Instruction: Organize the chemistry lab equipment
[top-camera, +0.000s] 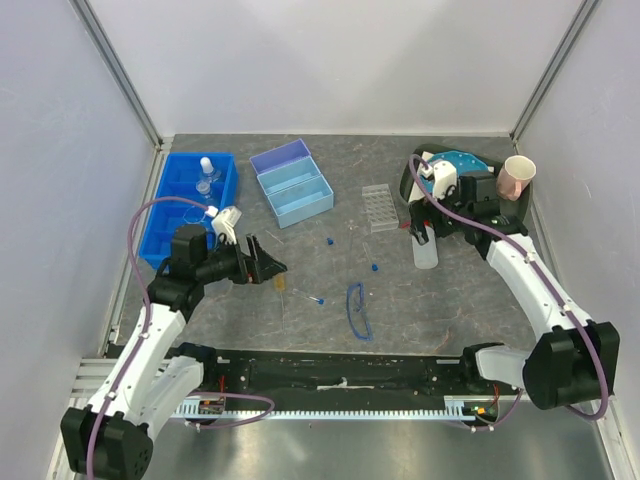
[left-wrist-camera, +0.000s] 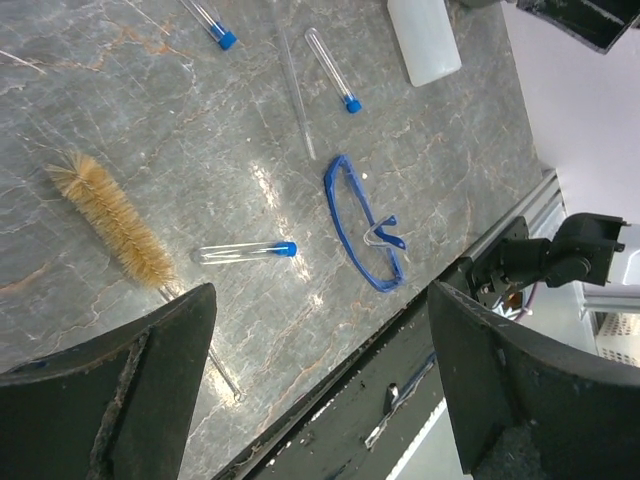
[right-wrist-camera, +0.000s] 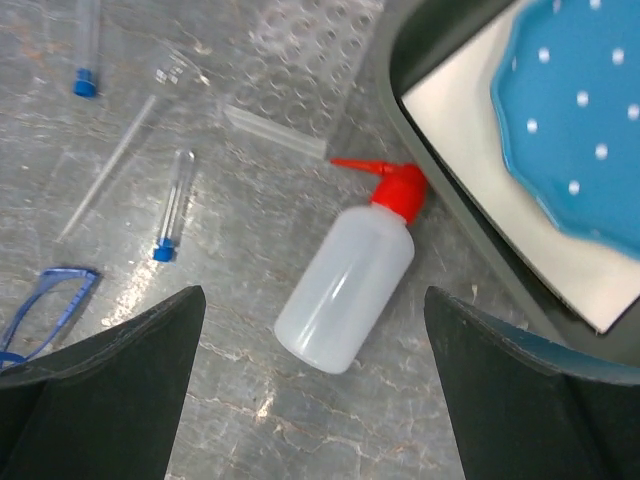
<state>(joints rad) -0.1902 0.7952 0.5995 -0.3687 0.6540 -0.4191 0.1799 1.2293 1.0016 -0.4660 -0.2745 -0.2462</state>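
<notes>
The squeeze bottle lies at an angle below my right gripper's open fingers. My right gripper turns to match its slant and lowers them around the squeeze bottle's white body (top-camera: 426, 253) (right-wrist-camera: 338, 300) next.
The white squeeze bottle (right-wrist-camera: 350, 285) with a red nozzle (right-wrist-camera: 395, 182) lies on its side on the table. My right gripper (right-wrist-camera: 315, 380) is open above it, jaws wide on either side, not touching. My left gripper (left-wrist-camera: 320, 370) is open and empty, hovering over the left side of the table. Beyond it lie a blue-capped tube (left-wrist-camera: 245, 252), a bristle brush (left-wrist-camera: 112, 220) and the blue-rimmed safety glasses (left-wrist-camera: 362, 232). Two more blue-capped tubes (left-wrist-camera: 331, 68) (left-wrist-camera: 212, 22) lie further off. Clear flasks (top-camera: 206, 170) stand in the blue tray (top-camera: 172, 222). No amber tube shows.
A light blue open box (top-camera: 292, 182) and a clear tube rack (top-camera: 379, 207) sit mid-table. A dark tray (right-wrist-camera: 440, 200) at the back right holds the blue dotted disc (right-wrist-camera: 575, 110). A pink cup (top-camera: 516, 177) stands beside it. A thin clear rod (left-wrist-camera: 295, 95) lies among the tubes.
</notes>
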